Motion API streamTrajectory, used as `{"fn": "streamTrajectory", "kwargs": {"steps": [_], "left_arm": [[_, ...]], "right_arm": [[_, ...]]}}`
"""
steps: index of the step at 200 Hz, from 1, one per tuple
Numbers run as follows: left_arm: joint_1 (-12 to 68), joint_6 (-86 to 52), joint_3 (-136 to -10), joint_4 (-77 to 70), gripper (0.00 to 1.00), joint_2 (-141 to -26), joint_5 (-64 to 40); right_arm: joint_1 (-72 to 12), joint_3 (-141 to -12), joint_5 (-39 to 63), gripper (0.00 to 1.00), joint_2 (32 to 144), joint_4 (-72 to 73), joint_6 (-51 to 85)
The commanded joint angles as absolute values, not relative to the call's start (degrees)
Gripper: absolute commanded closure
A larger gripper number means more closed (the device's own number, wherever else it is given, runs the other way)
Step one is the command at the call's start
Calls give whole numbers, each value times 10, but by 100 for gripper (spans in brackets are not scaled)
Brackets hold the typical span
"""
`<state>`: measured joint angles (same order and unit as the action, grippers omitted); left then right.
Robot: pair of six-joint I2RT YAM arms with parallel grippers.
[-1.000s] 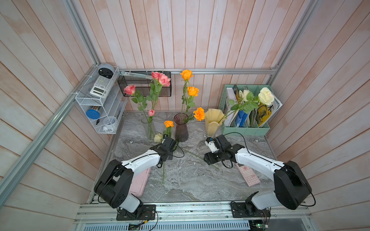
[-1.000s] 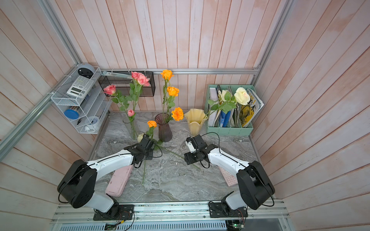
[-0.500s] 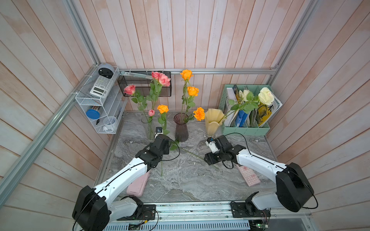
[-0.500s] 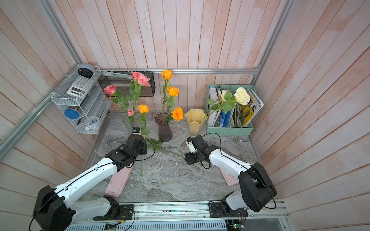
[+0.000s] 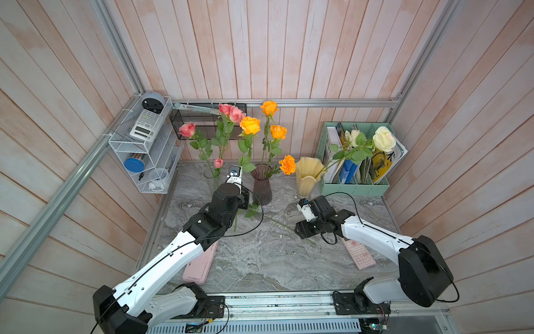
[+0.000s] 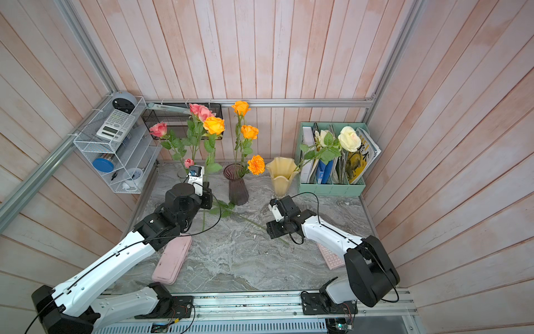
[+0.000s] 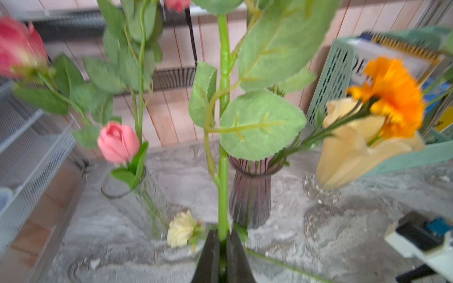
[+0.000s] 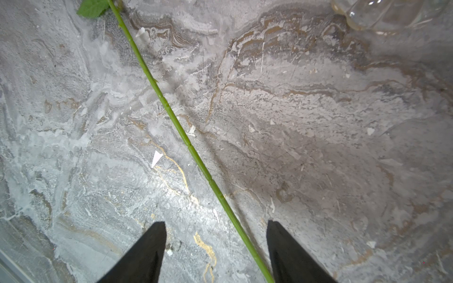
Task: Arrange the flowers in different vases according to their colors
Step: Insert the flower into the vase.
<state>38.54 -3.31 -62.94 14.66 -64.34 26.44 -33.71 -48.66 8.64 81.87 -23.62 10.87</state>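
I should next raise my left gripper over to the opening of the purple vase (image 7: 258, 166), lower the green stem of its orange rose into it and let go, since orange roses already stand there.
My left gripper (image 7: 222, 236) is shut on the green stem of an orange rose (image 5: 250, 125) and holds it upright between the clear glass vase (image 5: 212, 177) and the purple vase (image 5: 261, 186). Pink roses (image 5: 231, 112) and a pink tulip (image 7: 117, 142) stand in the clear vase. Two orange roses (image 5: 278, 132) and a marigold (image 5: 287, 164) stand in the purple vase. Cream roses (image 5: 383, 138) lean out of the yellow vase (image 5: 307, 177). A small cream flower (image 7: 180, 229) lies on the table. Its stem (image 8: 171, 115) runs between the fingers of my open right gripper (image 8: 215, 223), untouched.
A mint-green file holder (image 5: 355, 186) stands at the back right and a black mesh basket (image 5: 185, 123) hangs on the back wall. A white wire rack (image 5: 144, 150) is fixed at the left. A pink case (image 5: 199, 266) and a pink calculator (image 5: 359, 254) lie near the front.
My left arm has lifted the orange rose from low over the table to head height among the vased flowers. The right arm has barely moved.
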Motion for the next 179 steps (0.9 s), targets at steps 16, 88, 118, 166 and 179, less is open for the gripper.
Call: {"fn": "streamTrajectory", "kwargs": {"steps": [16,88,118,166,179], "left_arm": [[385,58,-704,-25,100,-696,247],[372,106,-792,-277,100,-844,225],[353,100,-792,-336,100,-896,215],[335,100,-752,-442,100,-950,202],[331,96,-743,-461,100,-965,201]], "right_arm": [[-340,-490,76,29,838,-240,106],[-341,-503,84,29,874,-240,100],[-341,-513,90,29,891,-241,96],[-340,-524,95,29,902,-249,84],[-341,-525,98,29,902,-250,83]]}}
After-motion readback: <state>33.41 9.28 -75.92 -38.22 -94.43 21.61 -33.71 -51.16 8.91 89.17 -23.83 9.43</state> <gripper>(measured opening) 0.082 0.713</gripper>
